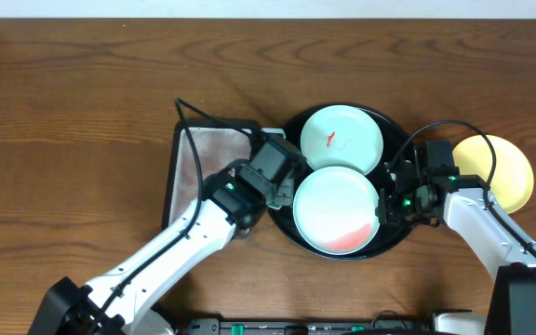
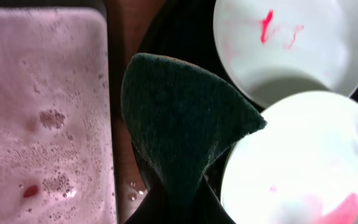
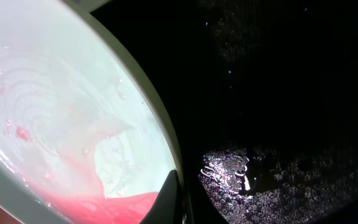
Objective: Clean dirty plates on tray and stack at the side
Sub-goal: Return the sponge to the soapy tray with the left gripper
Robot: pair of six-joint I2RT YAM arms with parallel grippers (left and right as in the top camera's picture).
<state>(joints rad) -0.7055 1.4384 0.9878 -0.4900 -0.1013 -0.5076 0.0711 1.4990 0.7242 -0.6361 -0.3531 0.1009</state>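
Note:
The sponge needs to move next with my left gripper over the grey metal tray [image 1: 216, 156] [image 2: 46, 121] and then down, because there is foamy water beside the black tray's rim.
The black tray [image 1: 394, 140] holds two mint-green plates. The far plate [image 1: 342, 140] has thin red marks and also shows in the left wrist view [image 2: 291, 56]. The near plate [image 1: 328, 205] has a red sauce smear at its front edge. My right gripper [image 1: 386, 200] is shut on this plate's right rim, with one finger [image 3: 178, 186] lying over the rim of the plate [image 3: 73, 118]. My left gripper [image 1: 282, 181] is shut on a dark teal sponge [image 2: 179, 124] over the tray's left rim, just left of the near plate [image 2: 297, 162]. The yellow plate [image 1: 501, 172] lies on the table to the right of the tray.
A rectangular grey metal tray [image 1: 203, 158] with pinkish foamy water [image 2: 42, 112] stands just left of the black tray. The black tray's floor is wet with droplets [image 3: 278, 168]. Brown wooden table all around.

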